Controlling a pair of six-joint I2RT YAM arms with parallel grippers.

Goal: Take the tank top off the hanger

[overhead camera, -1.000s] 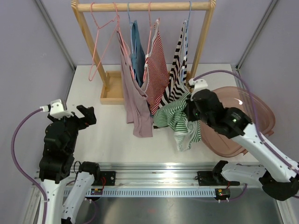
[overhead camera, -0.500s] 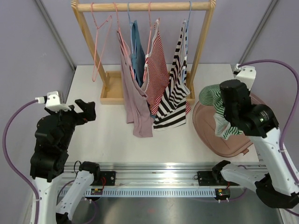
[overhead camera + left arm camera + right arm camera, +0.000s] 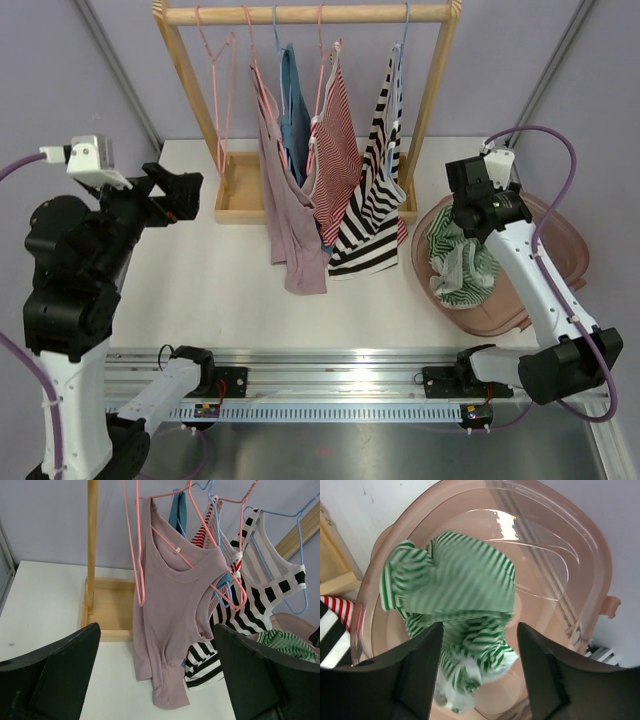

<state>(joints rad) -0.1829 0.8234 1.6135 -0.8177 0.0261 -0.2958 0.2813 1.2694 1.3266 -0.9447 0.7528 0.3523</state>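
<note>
The mauve tank top still hangs, so my left gripper will next go outward and to the right in the top view, onto the near wire of the mauve tank top's pink hanger.
A green-and-white striped tank top point(image 3: 460, 265) point(image 3: 460, 585) lies crumpled in the pink translucent bin point(image 3: 555, 240) point(image 3: 560, 545), off any hanger. Above it my right gripper point(image 3: 472, 222) point(image 3: 477, 630) is open, its fingers clear of the cloth. My left gripper point(image 3: 180, 193) point(image 3: 156, 630) is raised at the left, open and empty, facing the rack. A mauve tank top point(image 3: 290, 225) point(image 3: 175, 610) hangs there on a pink hanger, straight ahead of the left fingers.
The wooden rack point(image 3: 305, 14) also carries a blue top point(image 3: 293, 110), a red-striped top point(image 3: 337, 160), a black-and-white striped top point(image 3: 370, 200) and an empty pink hanger point(image 3: 215, 90). Its wooden base point(image 3: 240, 195) rests on the white table point(image 3: 200, 290).
My right gripper carried the green striped tank top from beside the rack over to the bin, then opened and dropped it in. My left arm rose and turned toward the rack.
</note>
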